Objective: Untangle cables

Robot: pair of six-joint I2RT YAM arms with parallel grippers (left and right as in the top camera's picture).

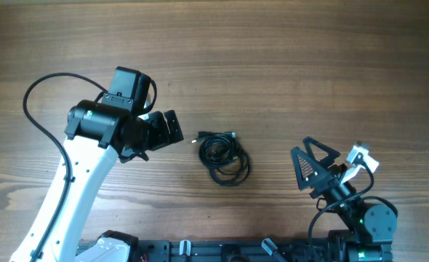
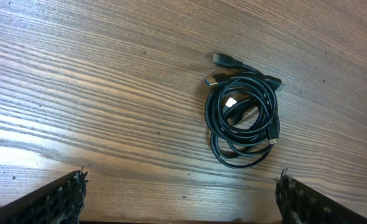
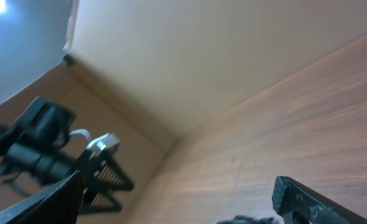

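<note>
The cables lie below my left gripper and to its right in the overhead view, so I should lower it that way onto the nearest looped parts of the cables.
The cables (image 1: pixel 223 153) are thin black cords coiled in one small bundle on the wooden table, with plug ends sticking out at the top left. In the left wrist view the cables (image 2: pixel 244 116) lie ahead of the fingers, with a small whitish tip inside the loops. My left gripper (image 1: pixel 168 129) is open and empty, left of the bundle and apart from it; its fingertips (image 2: pixel 182 199) frame bare wood. My right gripper (image 1: pixel 313 169) is open and empty at the right front, apart from the cables. In the right wrist view a dark edge of the cables (image 3: pixel 249 219) barely shows at the bottom.
The wooden table (image 1: pixel 273 58) stretches far behind and to both sides. A thick black wire (image 1: pixel 36 124) loops out from the left arm. The arm bases and a black rail (image 1: pixel 222 251) line the front edge. The right wrist view shows the left arm (image 3: pixel 53 155) across the table.
</note>
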